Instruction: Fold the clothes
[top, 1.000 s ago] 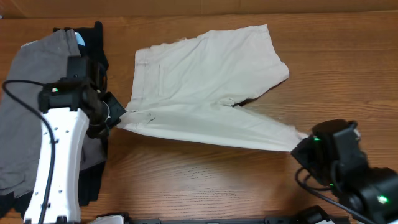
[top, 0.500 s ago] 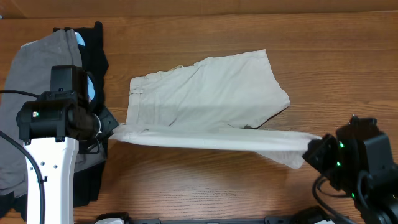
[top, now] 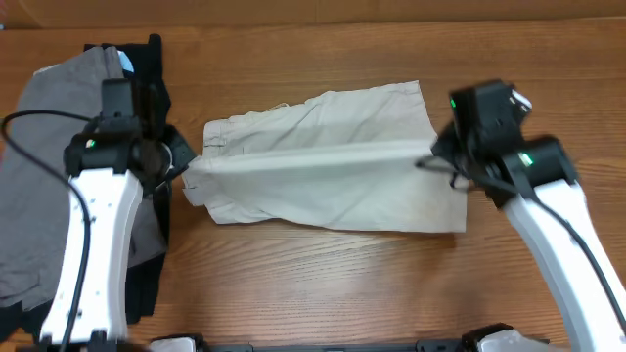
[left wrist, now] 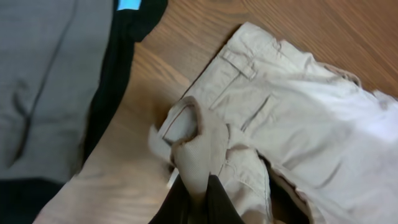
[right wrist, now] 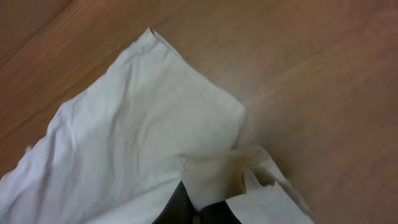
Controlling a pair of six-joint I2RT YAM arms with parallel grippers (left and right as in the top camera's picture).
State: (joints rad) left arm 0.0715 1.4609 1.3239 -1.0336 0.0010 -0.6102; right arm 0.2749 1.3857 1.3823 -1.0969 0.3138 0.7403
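I will move the waistband end of the shorts outward with my left gripper next, over the far waistband corner [top: 216, 130] [left wrist: 250, 38], and let go of it there, because that corner is farther outward than the gripper and still uncovered.
The pale beige shorts [top: 323, 176] lie on the wooden table in the overhead view, one leg carried over the other, with a raised fold ridge running left to right. My left gripper [top: 186, 166] is shut on the waistband end; the left wrist view shows the bunched waistband [left wrist: 196, 140] pinched between the black fingers [left wrist: 198, 199], with belt loop and pocket beside it. My right gripper [top: 435, 156] is shut on the leg hem at the right end; the right wrist view shows a fold of hem [right wrist: 217, 177] pinched in the fingers [right wrist: 198, 211], above the flat leg [right wrist: 124, 130].
A grey garment [top: 39, 176] lies at the table's left over a black garment with light-blue trim [top: 147, 68], right beside the left arm. Both also show in the left wrist view [left wrist: 50, 68]. Bare wood lies to the right and in front of the shorts.
Both grippers carried the near leg away from the front edge and over the far leg. The right gripper moved from the front right corner up to the shorts' right edge.
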